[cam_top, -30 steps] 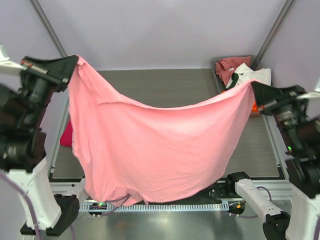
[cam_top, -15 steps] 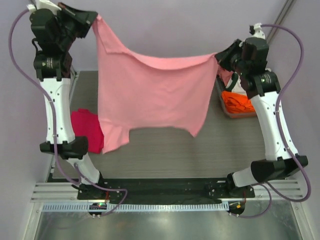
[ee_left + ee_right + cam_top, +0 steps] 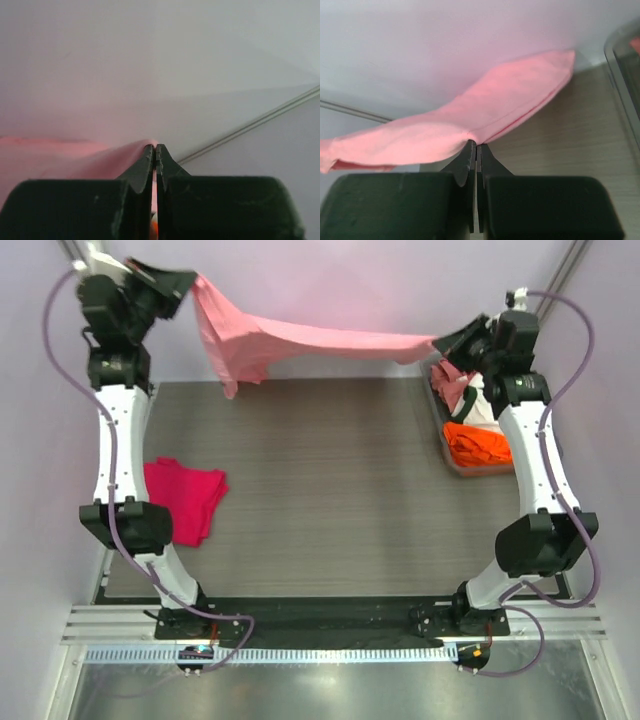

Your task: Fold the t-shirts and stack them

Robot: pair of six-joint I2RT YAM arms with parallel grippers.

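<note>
I should next move my right gripper down and back to let go of the t-shirt's end, since the bare tabletop by the bin's near corner (image 3: 439, 490) is below and back.
The light pink t-shirt (image 3: 300, 338) is stretched in the air across the far edge of the table, between my two grippers. My left gripper (image 3: 192, 282) is shut on its left end at the far left, where cloth (image 3: 75, 157) shows beside the fingertips. My right gripper (image 3: 440, 343) is shut on its right end at the far right, the cloth (image 3: 470, 115) bunched at the fingertips. A folded magenta-red t-shirt (image 3: 185, 498) lies on the table's left side. An orange t-shirt (image 3: 478, 443), a dusty rose one (image 3: 448, 378) and a white one (image 3: 477, 400) lie in the bin.
A grey bin (image 3: 462, 468) stands at the table's right edge, beside the right arm. The grey table top (image 3: 330, 490) lies below the hanging shirt. Pale walls close the back and sides.
Both arms swung down and away toward the far wall. The pink shirt went from hanging as a wide sheet near the camera to a narrow band pulled taut at the back.
</note>
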